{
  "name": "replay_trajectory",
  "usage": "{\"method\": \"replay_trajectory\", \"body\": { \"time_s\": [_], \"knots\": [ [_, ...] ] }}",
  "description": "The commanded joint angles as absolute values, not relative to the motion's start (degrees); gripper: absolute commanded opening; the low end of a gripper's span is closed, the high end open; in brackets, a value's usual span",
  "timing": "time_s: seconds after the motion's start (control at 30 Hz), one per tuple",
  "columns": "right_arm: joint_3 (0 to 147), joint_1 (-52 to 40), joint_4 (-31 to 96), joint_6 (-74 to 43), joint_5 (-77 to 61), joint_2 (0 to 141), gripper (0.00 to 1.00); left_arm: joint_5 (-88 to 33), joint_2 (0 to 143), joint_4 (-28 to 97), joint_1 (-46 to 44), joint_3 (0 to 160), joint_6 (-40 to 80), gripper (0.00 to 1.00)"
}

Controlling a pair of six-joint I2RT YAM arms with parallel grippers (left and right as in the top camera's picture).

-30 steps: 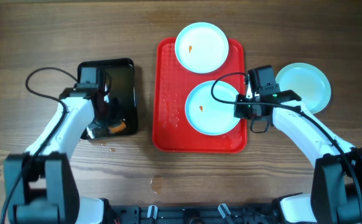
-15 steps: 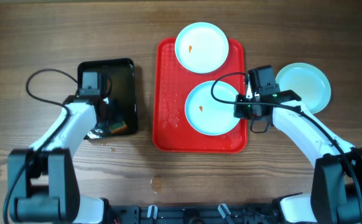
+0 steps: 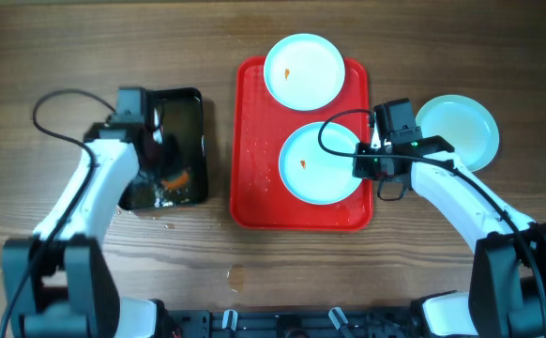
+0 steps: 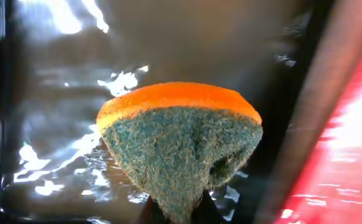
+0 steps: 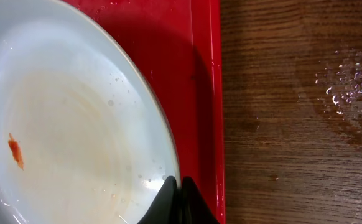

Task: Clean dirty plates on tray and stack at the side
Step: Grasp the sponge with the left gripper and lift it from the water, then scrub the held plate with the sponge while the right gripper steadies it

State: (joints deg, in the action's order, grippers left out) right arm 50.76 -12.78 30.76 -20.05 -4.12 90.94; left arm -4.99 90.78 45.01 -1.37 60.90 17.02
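Since an orange smear marks the middle plate, I will swing my left gripper there to wipe, then return it over the black tray and release the sponge (image 4: 181, 143).
The red tray (image 3: 254, 178) holds two pale plates, each with an orange smear: one at its far end (image 3: 303, 71) and one in the middle (image 3: 318, 162). A third plate (image 3: 459, 130) lies on the table to the right and shows no smear. My right gripper (image 3: 365, 164) is shut on the right rim of the middle plate; the right wrist view shows the gripper (image 5: 176, 190) pinching that plate (image 5: 75, 124). My left gripper (image 3: 165, 174) is over the black tray (image 3: 184, 103), shut on an orange and green sponge (image 4: 181, 143) and holding it by its lower tip.
The black tray (image 4: 56, 50) is wet and shiny, and its right wall runs beside the red tray (image 4: 355, 137). Water drops (image 5: 349, 81) lie on the wood right of the red tray. A small wet spot (image 3: 235, 277) marks the table near the front.
My left arm has moved toward the far end of the black tray, carrying the sponge with it. The right arm and the plates have not moved.
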Motion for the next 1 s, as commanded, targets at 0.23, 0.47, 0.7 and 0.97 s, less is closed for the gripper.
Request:
{"method": "replay_trajectory", "body": {
  "time_s": [0.23, 0.47, 0.7, 0.97],
  "knots": [
    [50.50, -12.97, 30.46, -18.44, -5.13, 91.53, 0.04, -19.22, 89.45, 34.72, -18.17, 63.75, 22.90, 0.04],
    [50.48, -12.97, 30.52, -18.41, -5.15, 91.53, 0.04, -19.05, 99.96, 19.31, -31.62, 63.77, 29.78, 0.04],
    [50.50, -12.97, 30.28, -18.44, -5.13, 91.53, 0.04, -19.09, 109.58, 9.58, -37.71, 63.77, 34.20, 0.04],
    [50.50, -12.97, 30.22, -18.61, -5.13, 91.53, 0.04, -16.62, 114.56, 9.30, -39.11, 63.77, 33.26, 0.04]
  ]
}}
